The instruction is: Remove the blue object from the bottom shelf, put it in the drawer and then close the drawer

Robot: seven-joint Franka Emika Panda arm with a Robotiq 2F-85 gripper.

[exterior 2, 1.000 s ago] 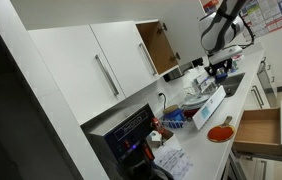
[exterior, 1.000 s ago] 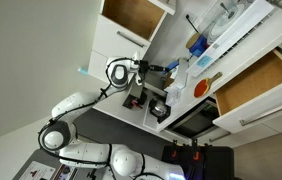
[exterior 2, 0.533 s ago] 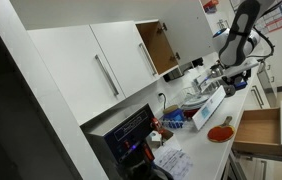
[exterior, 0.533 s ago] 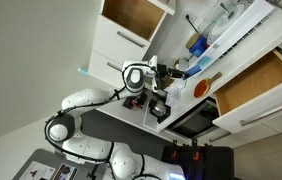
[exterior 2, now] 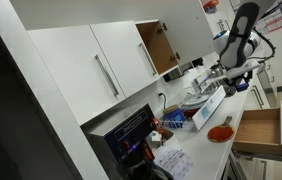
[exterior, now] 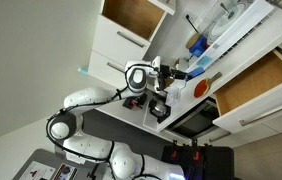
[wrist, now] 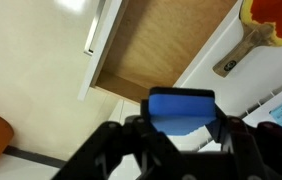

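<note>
My gripper moves with the blue object over the drawer's bare bottom next, lowers it inside and releases, since the wooden drawer (exterior: 256,85) stands open and empty.
In the wrist view my gripper (wrist: 181,128) is shut on the blue object (wrist: 181,108), a flat blue block held between the two dark fingers (wrist: 131,140). Beyond it lies the open wooden drawer (wrist: 166,45) with its white front and handle. In both exterior views the gripper (exterior: 181,72) (exterior 2: 224,80) hangs over the white counter, apart from the open drawer (exterior: 256,85) (exterior 2: 256,135). The blue object is plainly visible in the gripper in both exterior views.
An orange round thing (exterior: 203,88) (exterior 2: 219,132) lies on the counter near the drawer. A rack with a blue item (exterior: 196,45) and plates stands beside the gripper. An upper cabinet (exterior 2: 156,45) stands open. A dark appliance (exterior 2: 131,135) sits on the counter.
Over the last second the arm swung along the counter towards the drawer side, carrying the blue object. It has barely moved in the last half second.
</note>
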